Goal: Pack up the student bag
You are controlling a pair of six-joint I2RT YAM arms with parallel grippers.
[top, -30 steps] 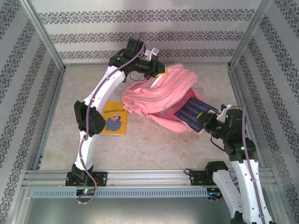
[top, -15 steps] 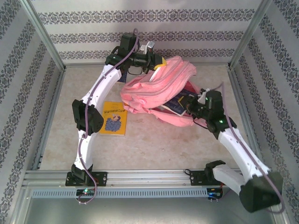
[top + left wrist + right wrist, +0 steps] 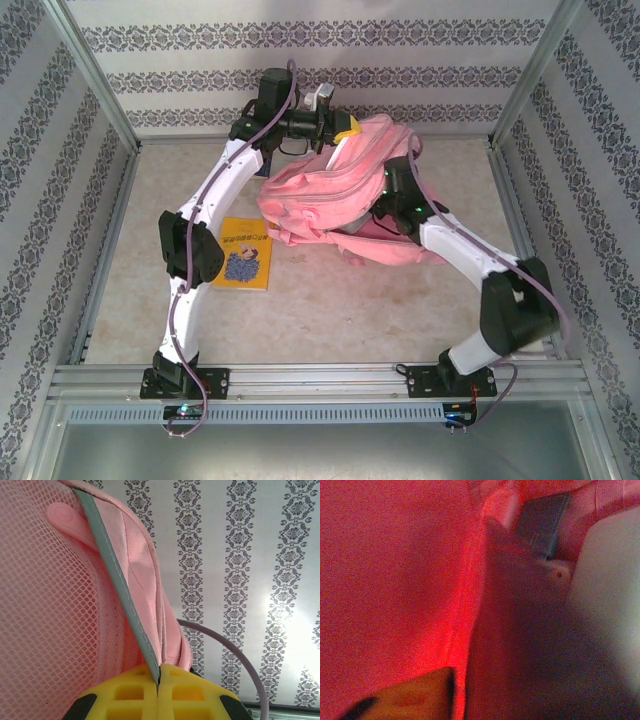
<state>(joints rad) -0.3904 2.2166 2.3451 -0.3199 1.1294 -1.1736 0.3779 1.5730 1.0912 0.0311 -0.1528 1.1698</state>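
The robot's left hand will next lower the grey-trimmed pink edge of the bag's opening (image 3: 373, 229) and then let go of that edge, because the bag is still held up by it.
The pink student bag (image 3: 330, 195) lies at the back middle of the table with its mouth facing right. My left gripper (image 3: 348, 130) is above its top edge, yellow pads shut on the grey-trimmed pink edge of the bag's opening and holding it up. My right arm's wrist (image 3: 397, 195) reaches into the bag's mouth, and its gripper is hidden inside. In the right wrist view, red-lit bag lining (image 3: 395, 570) surrounds one finger (image 3: 405, 695). A dark flat book (image 3: 542, 520) lies deeper in. I cannot tell how the right jaws stand.
A yellow book (image 3: 245, 252) lies flat on the table left of the bag, beside the left arm's elbow. Patterned walls and a metal frame (image 3: 105, 95) close the table in on three sides.
My right arm has swung left and forward, carrying the blue book from the bag's mouth into the bag, where it is now hidden from above. The left gripper has lifted the bag's top slightly.
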